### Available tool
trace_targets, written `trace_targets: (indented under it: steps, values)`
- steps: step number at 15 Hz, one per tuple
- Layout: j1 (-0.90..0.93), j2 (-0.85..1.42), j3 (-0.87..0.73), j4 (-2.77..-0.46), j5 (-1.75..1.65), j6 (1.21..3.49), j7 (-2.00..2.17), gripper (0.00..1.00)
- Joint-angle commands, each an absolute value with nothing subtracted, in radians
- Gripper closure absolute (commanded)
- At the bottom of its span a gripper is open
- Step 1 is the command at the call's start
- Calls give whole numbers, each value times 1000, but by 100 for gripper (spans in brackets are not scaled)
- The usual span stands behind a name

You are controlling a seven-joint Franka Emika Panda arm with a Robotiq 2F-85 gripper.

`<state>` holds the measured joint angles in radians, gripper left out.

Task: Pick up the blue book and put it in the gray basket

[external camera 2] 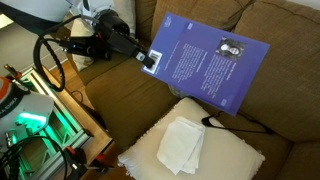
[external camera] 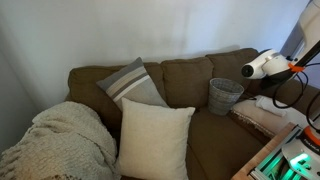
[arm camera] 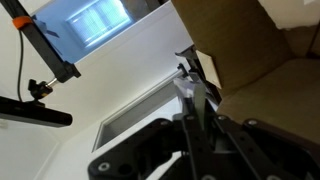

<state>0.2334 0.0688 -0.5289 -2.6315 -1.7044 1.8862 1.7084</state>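
The gray basket's open top (external camera: 227, 85) faces up, outward of the gripper and below it, so the gripper needs to move outward next, tilt the blue book down inside and let it go.
The blue book (external camera 2: 205, 62), a thin flat blue-purple cover with small print, hangs tilted in the air above the brown sofa (external camera 2: 285, 70). My gripper (external camera 2: 150, 58) is shut on its left edge. In the wrist view the jaws (arm camera: 190, 95) are closed on a thin pale edge, with sofa fabric at the right. The gray basket (external camera: 225, 95), a mesh round bin, stands upright on the sofa seat. My arm's white wrist (external camera: 262, 65) is above and to the right of the basket. I cannot make out the book in that exterior view.
A gray-striped pillow (external camera: 132, 82), a cream pillow (external camera: 155, 140) and a knit blanket (external camera: 60, 140) lie on the sofa. A cream folded cloth (external camera 2: 182, 145) rests on a cream cushion (external camera 2: 235, 160) below the book. A green-lit equipment rack (external camera 2: 30, 125) and cables stand beside the sofa.
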Motion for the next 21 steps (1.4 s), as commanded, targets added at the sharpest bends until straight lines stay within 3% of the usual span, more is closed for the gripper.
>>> trace_targets:
  steps: [1,6,7,10,11,21]
  values:
    - [43,-162,-439,-2664,-1806,2039,1593,97]
    - [-35,-231,-323,-2691,-1712,2334,1521,97]
    - [-65,-194,-316,-2643,-1728,2284,1529,90]
    - [-60,-203,-281,-2675,-1714,2327,1529,90]
    - [-60,-203,-280,-2678,-1713,2327,1529,97]
    - [-151,175,-407,-2377,-1867,3137,1826,97]
